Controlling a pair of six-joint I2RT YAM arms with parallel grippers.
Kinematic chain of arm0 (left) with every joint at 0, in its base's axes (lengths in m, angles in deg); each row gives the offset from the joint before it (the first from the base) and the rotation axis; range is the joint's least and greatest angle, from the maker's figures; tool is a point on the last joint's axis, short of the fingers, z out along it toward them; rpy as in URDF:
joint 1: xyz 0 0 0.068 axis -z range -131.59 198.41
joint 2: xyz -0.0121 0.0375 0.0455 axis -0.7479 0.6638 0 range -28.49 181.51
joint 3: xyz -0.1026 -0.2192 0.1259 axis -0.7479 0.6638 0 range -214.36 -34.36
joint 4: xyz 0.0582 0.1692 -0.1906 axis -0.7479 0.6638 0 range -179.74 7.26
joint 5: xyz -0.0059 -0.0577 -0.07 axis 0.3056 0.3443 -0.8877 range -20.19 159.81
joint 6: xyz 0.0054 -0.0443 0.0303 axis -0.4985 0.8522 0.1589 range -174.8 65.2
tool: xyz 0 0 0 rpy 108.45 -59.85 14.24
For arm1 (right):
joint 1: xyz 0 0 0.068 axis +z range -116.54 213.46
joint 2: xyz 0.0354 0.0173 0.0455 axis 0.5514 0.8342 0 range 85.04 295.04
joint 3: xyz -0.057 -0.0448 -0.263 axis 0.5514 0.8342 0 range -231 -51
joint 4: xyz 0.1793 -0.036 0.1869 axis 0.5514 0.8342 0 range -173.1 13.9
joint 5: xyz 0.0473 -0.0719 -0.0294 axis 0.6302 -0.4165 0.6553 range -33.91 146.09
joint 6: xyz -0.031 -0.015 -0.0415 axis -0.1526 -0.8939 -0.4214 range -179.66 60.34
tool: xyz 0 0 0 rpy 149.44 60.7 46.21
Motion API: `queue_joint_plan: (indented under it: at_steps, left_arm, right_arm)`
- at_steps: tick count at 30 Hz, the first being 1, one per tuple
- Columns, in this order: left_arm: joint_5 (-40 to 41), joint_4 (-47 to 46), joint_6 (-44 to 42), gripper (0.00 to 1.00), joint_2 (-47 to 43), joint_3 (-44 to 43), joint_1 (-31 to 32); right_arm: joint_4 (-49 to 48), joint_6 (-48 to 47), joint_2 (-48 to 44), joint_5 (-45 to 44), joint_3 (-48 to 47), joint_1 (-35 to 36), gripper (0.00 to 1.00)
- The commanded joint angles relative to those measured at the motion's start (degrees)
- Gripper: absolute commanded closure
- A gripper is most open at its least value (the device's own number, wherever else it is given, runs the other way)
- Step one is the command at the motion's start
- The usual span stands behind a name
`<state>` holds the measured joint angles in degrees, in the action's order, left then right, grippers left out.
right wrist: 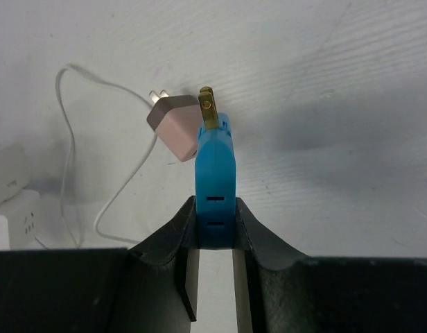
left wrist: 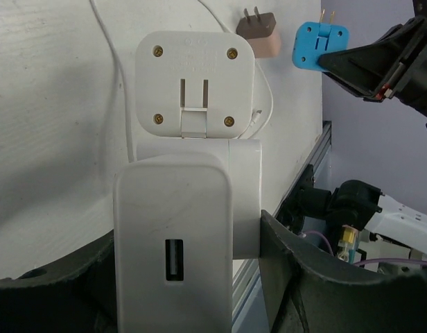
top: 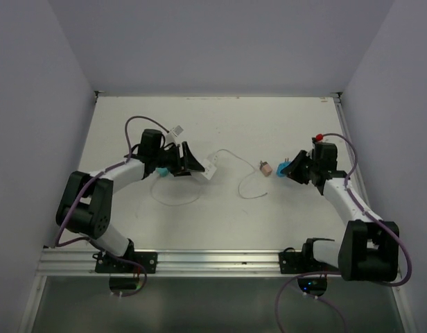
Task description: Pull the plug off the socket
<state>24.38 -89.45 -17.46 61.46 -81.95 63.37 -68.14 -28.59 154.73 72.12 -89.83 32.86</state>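
The blue plug hangs free of the socket (top: 206, 168) over bare table, so the robot's right gripper should next move down beside the pink plug and open.
My left gripper (left wrist: 189, 277) is shut on a white socket block (left wrist: 175, 236) with a small slot on its face. Beyond the block's far end shows a white square piece (left wrist: 194, 83) with folded prongs. In the top view this socket (top: 206, 168) sticks out of the left gripper (top: 189, 165) at table centre. My right gripper (right wrist: 215, 229) is shut on a blue plug (right wrist: 215, 180) with brass prongs pointing away. The blue plug (top: 283, 168) hangs apart from the socket, well to its right.
A pink plug (right wrist: 175, 128) lies on the table just left of the blue one, with a thin white cable (right wrist: 75, 159) looping back toward the socket. The pink plug (top: 265, 168) sits between both grippers. Walls enclose the table on three sides.
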Motion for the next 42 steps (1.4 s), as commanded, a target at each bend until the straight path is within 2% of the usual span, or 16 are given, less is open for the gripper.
queue_joint_plan:
  at_steps: [1, 7, 10, 11, 14, 15, 17, 20, 26, 31, 36, 42]
  left_arm:
    - [-3.4, -9.0, 0.5, 1.00, 2.5, -0.2, 1.3]
    - [-4.7, -12.2, 2.3, 1.00, 6.9, -0.2, 1.4]
    - [-6.2, -13.7, 3.3, 1.00, 8.7, 0.0, 1.6]
    - [-6.4, -13.8, 3.2, 1.00, 9.1, 0.0, 1.7]
    - [-6.9, -13.7, 2.7, 1.00, 9.9, 0.1, 2.4]
    - [-7.0, -13.7, 2.6, 1.00, 10.2, 0.2, 2.6]
    - [-7.5, -13.7, 2.2, 1.00, 10.3, 0.7, 2.7]
    - [-7.7, -13.7, 1.6, 1.00, 10.4, 0.7, 2.9]
    - [-7.6, -13.8, 0.0, 1.00, 9.5, 0.4, 4.2]
    - [-4.9, -13.2, -3.4, 1.00, 7.4, -0.3, 6.3]
    - [0.1, -12.1, -7.2, 1.00, 3.4, -0.6, 8.6]
    - [3.1, -12.7, -9.7, 1.00, 0.2, -0.5, 11.1]
  right_arm:
    - [-5.1, 4.4, 0.4, 1.0, 1.0, -3.8, 1.00]
    - [-9.4, 6.5, 6.1, 4.4, 3.1, -5.6, 1.00]
    - [-10.3, 6.6, 8.3, 5.2, 3.4, -5.6, 0.95]
    - [-10.5, 6.6, 9.0, 5.5, 3.6, -5.6, 0.91]
    - [-9.5, 5.9, 8.2, 4.3, 3.7, -5.6, 0.69]
    - [-8.8, 5.6, 7.6, 3.9, 3.5, -5.6, 0.58]
    - [-6.5, 4.4, 6.0, 2.9, 2.3, -5.5, 0.45]
    - [-2.9, 2.7, 4.5, 1.9, 0.0, -5.5, 0.37]
    - [2.3, 2.2, 1.2, -0.3, -4.3, -3.7, 0.29]
    - [2.9, 4.3, -1.0, -1.7, -7.3, 0.2, 0.23]
    - [3.0, 7.5, -0.3, -3.5, -11.0, 10.8, 0.22]
    - [1.1, 16.0, 4.2, -7.1, -13.2, 21.0, 0.23]
